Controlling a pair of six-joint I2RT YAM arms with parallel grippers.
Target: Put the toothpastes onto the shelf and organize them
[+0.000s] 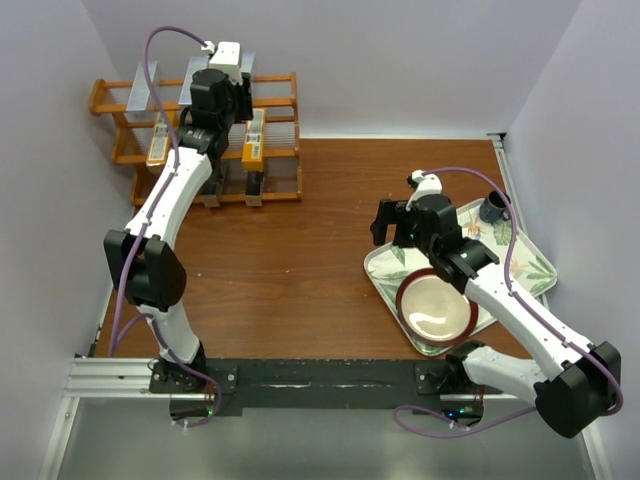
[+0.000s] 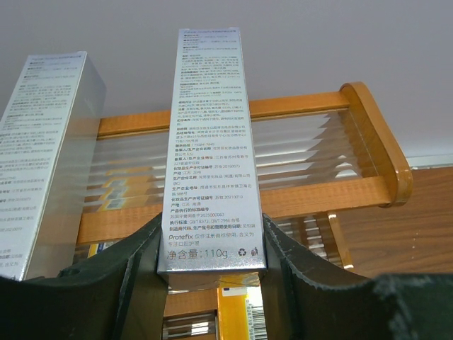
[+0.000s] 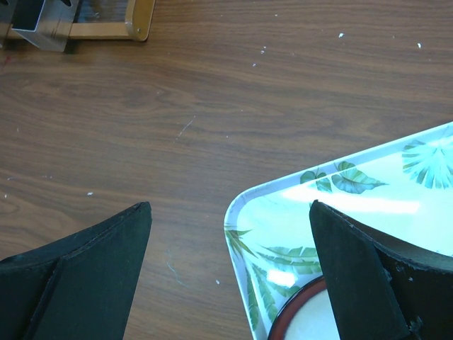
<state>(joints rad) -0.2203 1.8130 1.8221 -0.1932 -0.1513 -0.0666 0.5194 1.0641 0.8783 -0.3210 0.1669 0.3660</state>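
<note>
The left gripper will next lower the silver-grey carton a little to rest it on the top level's slats, as the carton is already lined up over the gap beside the second carton.
My left gripper [image 2: 211,237] is shut on the lower end of a silver-grey toothpaste carton [image 2: 211,134], held upright against the top tier of the orange-brown shelf [image 2: 322,105]. A second silver carton [image 2: 44,152] stands on that tier to its left. From above, the left gripper [image 1: 215,92] is at the shelf [image 1: 290,100], which holds two orange cartons [image 1: 254,140] on the middle tier and black cartons [image 1: 254,187] on the bottom one. My right gripper [image 3: 230,209] hangs open and empty over the tray's corner.
A leaf-patterned tray [image 1: 530,265] lies at the right with a red-rimmed bowl [image 1: 437,305] and a dark cup [image 1: 492,208] on it. The right gripper [image 1: 393,232] hovers at its left edge. Bare brown table lies between the shelf and the tray [image 3: 283,212].
</note>
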